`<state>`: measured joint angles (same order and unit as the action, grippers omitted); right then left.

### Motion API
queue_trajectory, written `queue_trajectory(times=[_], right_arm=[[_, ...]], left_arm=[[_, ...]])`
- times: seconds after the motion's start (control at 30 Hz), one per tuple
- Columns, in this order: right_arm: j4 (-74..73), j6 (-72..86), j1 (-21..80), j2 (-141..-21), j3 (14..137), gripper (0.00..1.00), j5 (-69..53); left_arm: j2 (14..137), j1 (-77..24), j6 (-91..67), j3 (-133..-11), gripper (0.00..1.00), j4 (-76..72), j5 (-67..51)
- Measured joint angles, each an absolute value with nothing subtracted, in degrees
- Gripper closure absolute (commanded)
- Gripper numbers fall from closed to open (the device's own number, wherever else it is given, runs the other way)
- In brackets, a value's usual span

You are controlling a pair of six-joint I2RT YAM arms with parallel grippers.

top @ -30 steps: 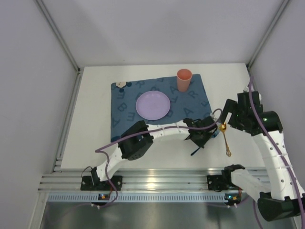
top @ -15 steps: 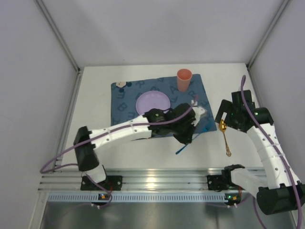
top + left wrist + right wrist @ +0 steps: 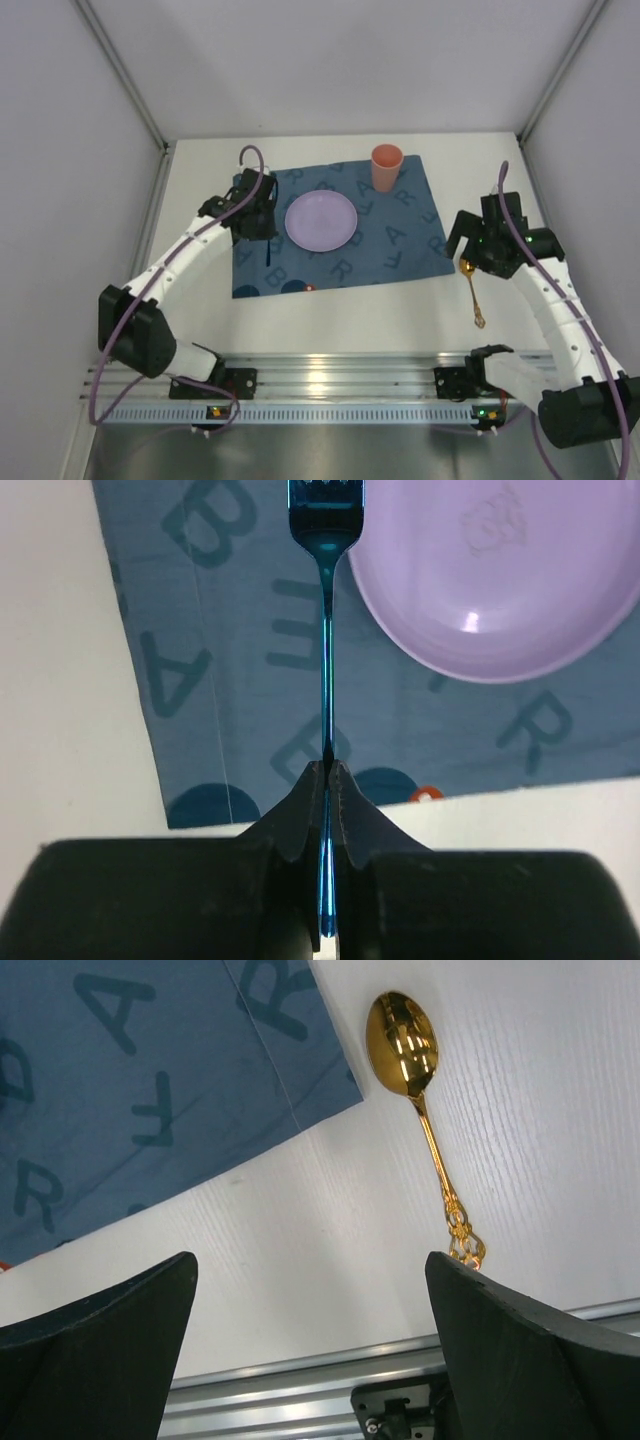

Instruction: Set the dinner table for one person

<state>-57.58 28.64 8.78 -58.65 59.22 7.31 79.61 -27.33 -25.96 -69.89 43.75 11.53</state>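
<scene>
The blue fork [image 3: 270,252] goes down with my left gripper next, for release on the part of the placemat beside the lilac plate, since that bare part lies below the gripper.
My left gripper [image 3: 265,232] [image 3: 328,770] is shut on the handle of a blue fork [image 3: 270,252] [image 3: 325,630]. The fork hangs tines-first over the dark blue lettered placemat [image 3: 400,235] [image 3: 220,680], just left of the lilac plate [image 3: 320,220] [image 3: 490,570]. A salmon cup [image 3: 386,167] stands at the mat's far edge. A gold spoon [image 3: 473,295] [image 3: 405,1035] lies on the white dinner table [image 3: 195,300] [image 3: 300,1210], off the mat's right corner. My right gripper [image 3: 478,250] [image 3: 308,1260] hovers open and holds nothing, with the spoon just beyond its right finger [image 3: 530,1330].
A silver rail [image 3: 320,375] [image 3: 300,1390] runs along the near edge between the arm bases. Grey walls close in the table on the left, right and far sides. Small round prints and a red spot [image 3: 425,795] mark the mat's near edge.
My left arm has swung the fork from the mat's right front corner across to the left of the plate. The right arm has drifted slightly left, its gripper still open.
</scene>
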Motion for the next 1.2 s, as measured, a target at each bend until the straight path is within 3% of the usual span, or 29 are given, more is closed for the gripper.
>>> queue_trajectory(times=[0.43, 0.47, 0.5, 0.6, 0.7, 1.0, 1.2], right_arm=[[-58.39, 26.85, 8.75, -55.18, 58.06, 0.03, 6.22], [-58.39, 26.74, 8.75, -55.07, 58.06, 0.02, 6.15], [-58.41, 26.59, 8.75, -54.94, 58.06, 0.03, 6.04], [-58.54, 26.46, 8.75, -54.72, 58.06, 0.02, 5.8], [-58.87, 26.0, 8.75, -54.7, 58.06, 0.02, 5.72], [-60.86, 23.75, 8.56, -56.1, 59.27, 0.0, 9.5], [-59.57, 24.53, 5.82, -58.35, 54.19, 0.0, 10.31]], left_arm=[[102.67, -20.18, -23.59, -69.82, 0.99, 33.56, 9.43], [103.9, -20.18, -23.51, -69.91, 0.93, 33.01, 9.06], [105.01, -20.16, -23.4, -70.11, 0.78, 32.67, 8.75], [107.18, -19.99, -22.81, -70.83, 0.54, 31.88, 8.62], [107.44, -19.53, -22.87, -71.33, 0.46, 30.28, 8.38], [107.74, -18.2, -22.94, -73.63, 0.46, 31.55, 8.14], [100.6, -18.04, -24.14, -77.82, 0.47, 35.66, 5.34]])
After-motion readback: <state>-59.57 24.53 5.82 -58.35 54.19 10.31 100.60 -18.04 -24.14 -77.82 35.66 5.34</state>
